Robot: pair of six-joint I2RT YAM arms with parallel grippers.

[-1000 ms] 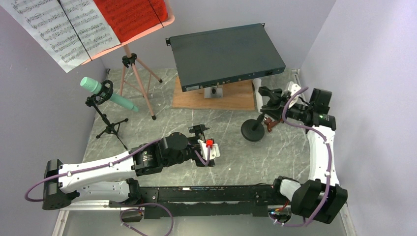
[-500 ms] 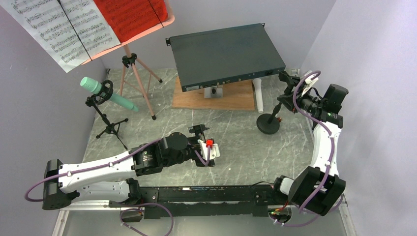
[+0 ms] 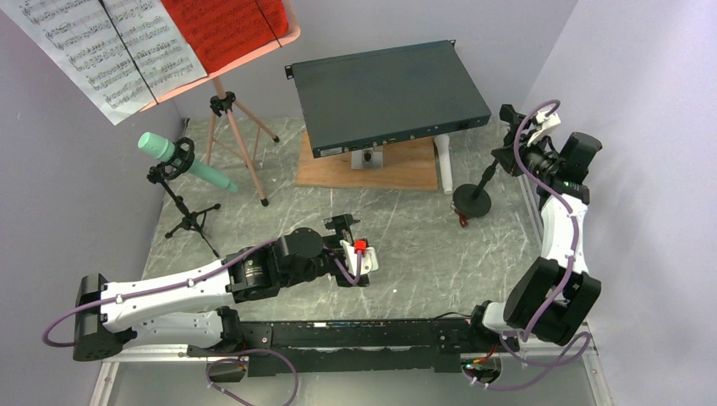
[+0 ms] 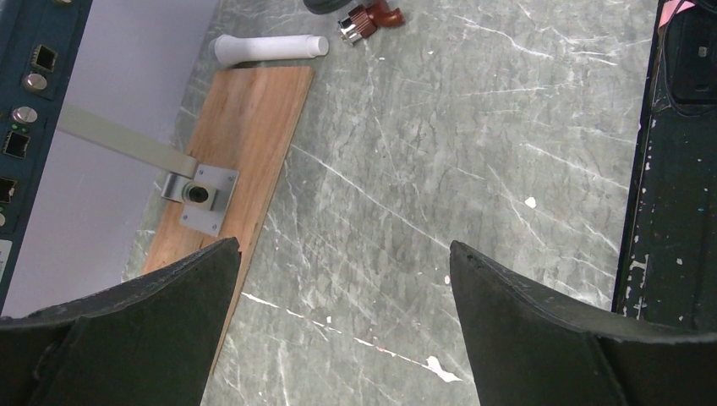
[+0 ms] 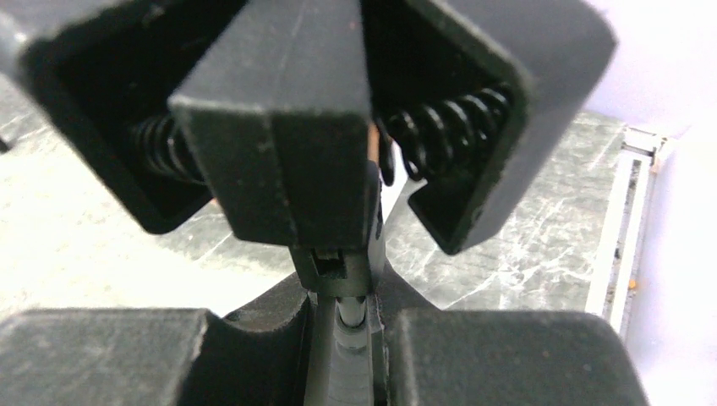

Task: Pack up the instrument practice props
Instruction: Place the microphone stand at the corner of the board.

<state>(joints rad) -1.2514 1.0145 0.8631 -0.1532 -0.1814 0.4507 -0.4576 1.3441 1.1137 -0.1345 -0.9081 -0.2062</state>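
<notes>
The base sticks out over the brown plug, so I will move my right gripper outward, set the stand down on bare tabletop beside the white tube [image 3: 444,165] and let go of the stem.
My right gripper [image 3: 508,154] is shut on the upper stem of the small black round-based mic stand [image 3: 472,201], which leans near the right wall. In the right wrist view its spring clip [image 5: 287,127] fills the frame above my closed fingers [image 5: 499,355]. My left gripper [image 3: 342,223] is open and empty over the table's middle; its fingers [image 4: 541,330] are wide apart. The salmon-pink music stand [image 3: 235,144] stands at the back left, holding white sheet music [image 3: 110,51] and a red page [image 3: 224,30]. A white tube [image 3: 444,165] [image 4: 269,46] lies beside the wooden board.
A mint tube [image 3: 182,161] sits clipped on a small black tripod [image 3: 190,218] at the left. The dark grey rack box [image 3: 389,93] rests above the wooden board [image 3: 372,167] [image 4: 245,144]. A small brown plug [image 3: 462,222] [image 4: 370,19] lies by the mic stand's base.
My right arm has carried the black mic stand from the table's middle right toward the back right wall, swinging upright as it went. The left arm has not moved.
</notes>
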